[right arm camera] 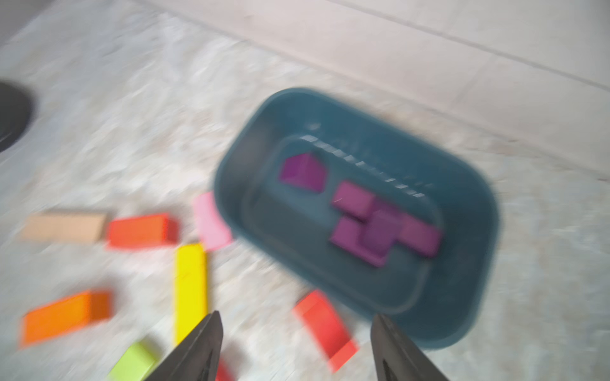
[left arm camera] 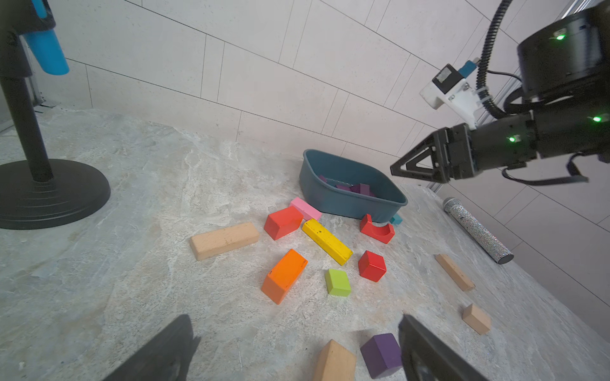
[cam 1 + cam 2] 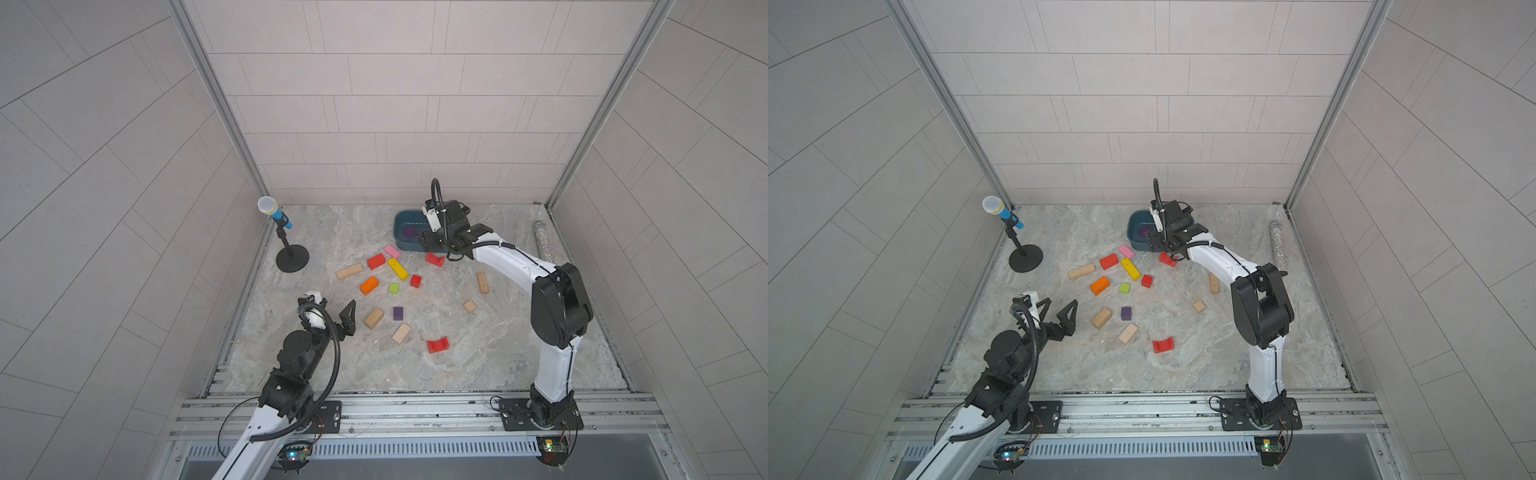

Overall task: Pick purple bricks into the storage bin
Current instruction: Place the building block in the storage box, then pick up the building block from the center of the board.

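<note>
Only the lone purple brick in the middle of the table is outside the bin [image 3: 400,242], so next the right gripper should move back and down toward the robot's base, around that brick.
The dark teal storage bin [image 3: 400,242] [image 3: 1133,243] [image 2: 343,201] [image 1: 472,198] stands at the back of the table. Several purple bricks [image 1: 355,198] [image 2: 360,188] lie inside it, one with a peaked top [image 1: 303,171]. One purple brick [image 3: 398,313] [image 3: 1126,313] [image 2: 381,354] lies on the table in front. My right gripper [image 3: 424,242] [image 3: 1156,242] [image 1: 296,315] hangs open and empty over the bin's near edge; its wrist view is blurred. Open and empty too, my left gripper [image 3: 337,303] [image 3: 1061,303] [image 2: 295,318] is low at the left, with the lone purple brick off to its right, beyond a wooden block.
Red [image 3: 376,261], pink [image 3: 392,251], yellow [image 3: 397,268], orange [image 3: 369,285], green [image 3: 394,288] and plain wooden blocks [image 3: 373,318] lie scattered mid-table. Two red arches [image 3: 437,345] [image 3: 435,259] lie there as well. A microphone stand [image 3: 291,257] is back left, a glitter microphone [image 3: 542,241] back right.
</note>
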Available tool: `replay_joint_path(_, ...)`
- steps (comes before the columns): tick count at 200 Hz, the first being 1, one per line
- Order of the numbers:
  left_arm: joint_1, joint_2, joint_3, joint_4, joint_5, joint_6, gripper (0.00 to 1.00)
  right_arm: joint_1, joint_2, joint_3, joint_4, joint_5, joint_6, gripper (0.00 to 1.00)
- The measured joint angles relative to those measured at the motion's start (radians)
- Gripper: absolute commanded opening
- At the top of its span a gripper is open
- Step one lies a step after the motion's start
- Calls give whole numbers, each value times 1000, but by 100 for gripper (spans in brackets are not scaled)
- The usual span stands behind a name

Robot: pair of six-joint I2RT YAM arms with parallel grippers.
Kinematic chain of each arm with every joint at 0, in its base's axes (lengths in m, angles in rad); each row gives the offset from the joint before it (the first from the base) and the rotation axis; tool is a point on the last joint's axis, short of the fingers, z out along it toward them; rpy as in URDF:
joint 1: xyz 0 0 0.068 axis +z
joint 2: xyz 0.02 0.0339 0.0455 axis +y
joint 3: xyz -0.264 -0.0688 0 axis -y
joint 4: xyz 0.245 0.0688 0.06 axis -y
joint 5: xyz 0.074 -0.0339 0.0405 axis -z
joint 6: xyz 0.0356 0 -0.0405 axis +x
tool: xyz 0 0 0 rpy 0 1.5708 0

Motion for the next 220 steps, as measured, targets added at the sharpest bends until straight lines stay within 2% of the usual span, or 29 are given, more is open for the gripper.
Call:
replay_joint_path(37, 0, -10, 0, -1, 0, 0, 100, 129, -116, -272, 83, -21, 31, 74)
replay_joint_path(73, 0, -11, 0, -1, 0, 0, 100, 276, -146, -402, 127, 11, 90, 69)
replay_joint_path(123, 0, -13, 0, -2, 2, 0, 100, 397, -149, -452, 169, 58, 134, 69)
replay_joint_path(220, 0, -13, 0, -1, 3, 0, 100, 417, -54, -403, 204, 77, 155, 68)
